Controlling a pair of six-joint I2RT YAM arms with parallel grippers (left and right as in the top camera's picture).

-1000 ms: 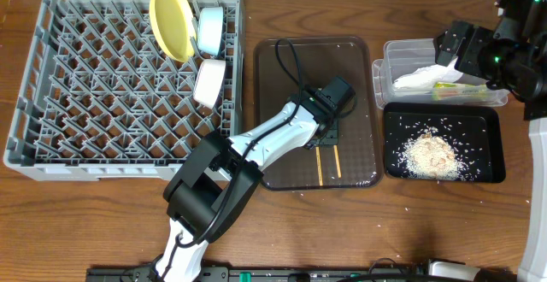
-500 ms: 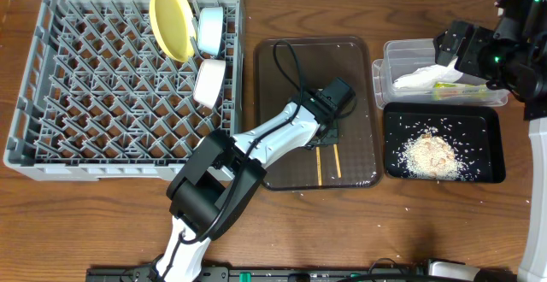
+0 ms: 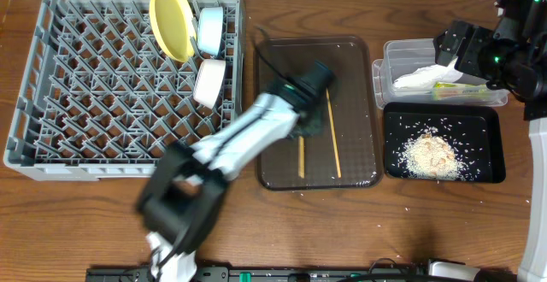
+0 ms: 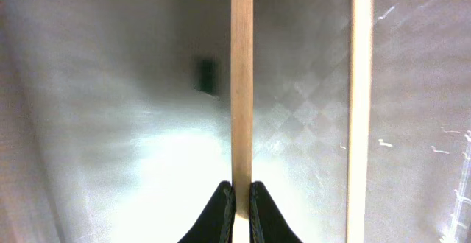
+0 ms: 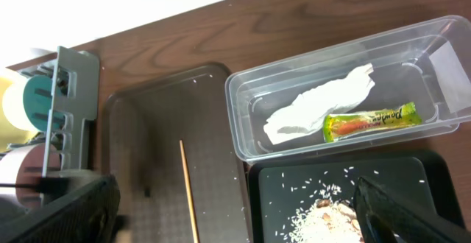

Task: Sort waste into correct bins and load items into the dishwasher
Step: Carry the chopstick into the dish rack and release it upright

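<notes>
I need to lift my left gripper off the tray next and move it over the free rack slots beside the white bowl to let go of the wooden chopstick.
My left gripper (image 3: 303, 128) (image 4: 241, 199) is shut on one wooden chopstick (image 4: 241, 88) (image 3: 301, 158) over the dark brown tray (image 3: 350, 51). The second chopstick (image 3: 333, 137) (image 4: 360, 110) (image 5: 188, 191) lies on that tray, to the right. My right gripper (image 3: 449, 47) (image 5: 235, 224) is open and empty above the clear tub (image 3: 402, 55) (image 5: 250, 103). The tub holds the white napkin (image 3: 419, 79) (image 5: 316, 110) and the orange-and-green wrapper (image 3: 453, 90) (image 5: 372, 121). Rice (image 3: 432, 155) (image 5: 331, 213) lies in the black tray (image 3: 487, 120). The cup is not visible.
The grey dish rack (image 3: 102, 94) fills the left of the table. At its back right it holds the yellow plate (image 3: 171, 21), the light blue bowl (image 3: 209, 30) and the white bowl (image 3: 209, 81). A few rice grains lie on the table near the black tray.
My left arm has swung left and back, blurred in motion, with one chopstick in its jaws. The other chopstick has not shifted on the brown tray. The right arm has not moved.
</notes>
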